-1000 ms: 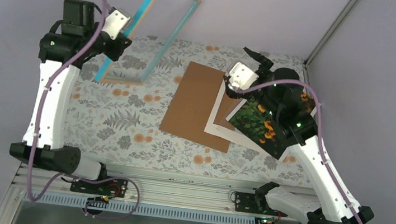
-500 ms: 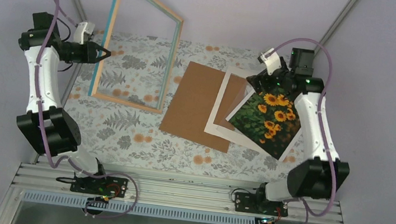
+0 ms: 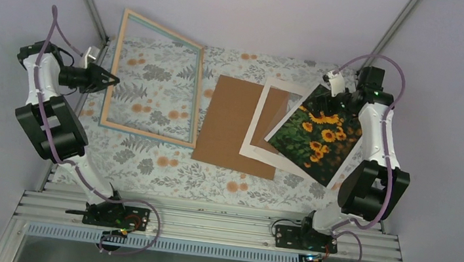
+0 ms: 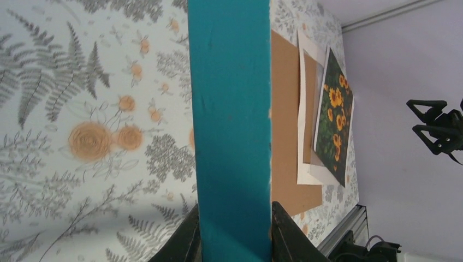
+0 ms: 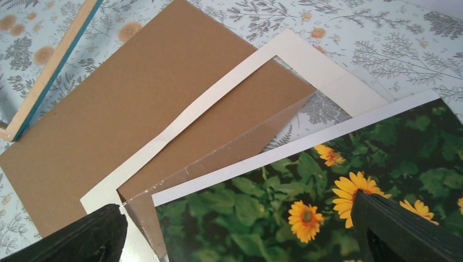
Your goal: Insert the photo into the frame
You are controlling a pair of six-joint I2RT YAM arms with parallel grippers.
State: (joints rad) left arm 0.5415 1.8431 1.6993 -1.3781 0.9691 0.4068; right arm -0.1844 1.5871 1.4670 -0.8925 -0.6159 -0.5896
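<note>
The frame goes down and back to the tabletop [image 3: 161, 118] [image 4: 166, 158] beside the backing board next and my left gripper releases it, because it hangs tilted, held bar raised.
The frame [image 3: 147, 136] hangs tilted over the left of the table, wood-coloured back up and left rail raised. My left gripper [image 3: 114, 80] is shut on its left rail. In the left wrist view the teal rail [image 4: 232, 109] fills the gap between the two fingers [image 4: 183, 240]. The sunflower photo [image 3: 312, 142] lies at the right, on top of a white mat [image 3: 252, 148]. My right gripper [image 3: 343, 100] hovers open above the photo's far corner. In the right wrist view the photo [image 5: 327, 213] lies below the wide-apart jaws of the right gripper [image 5: 237, 206], which touch nothing.
A brown backing board [image 3: 230, 124] lies mid-table, its right side under the white mat [image 5: 218, 93]. A clear sheet [image 5: 218, 164] sticks out from under the photo. The frame's near right corner [image 3: 192, 143] reaches the board's left edge. A metal rail [image 3: 205, 223] runs along the near edge.
The left arm swung the frame from upright and high down to a low tilt over the left of the table. The right arm drew back to the far right, uncovering the photo.
</note>
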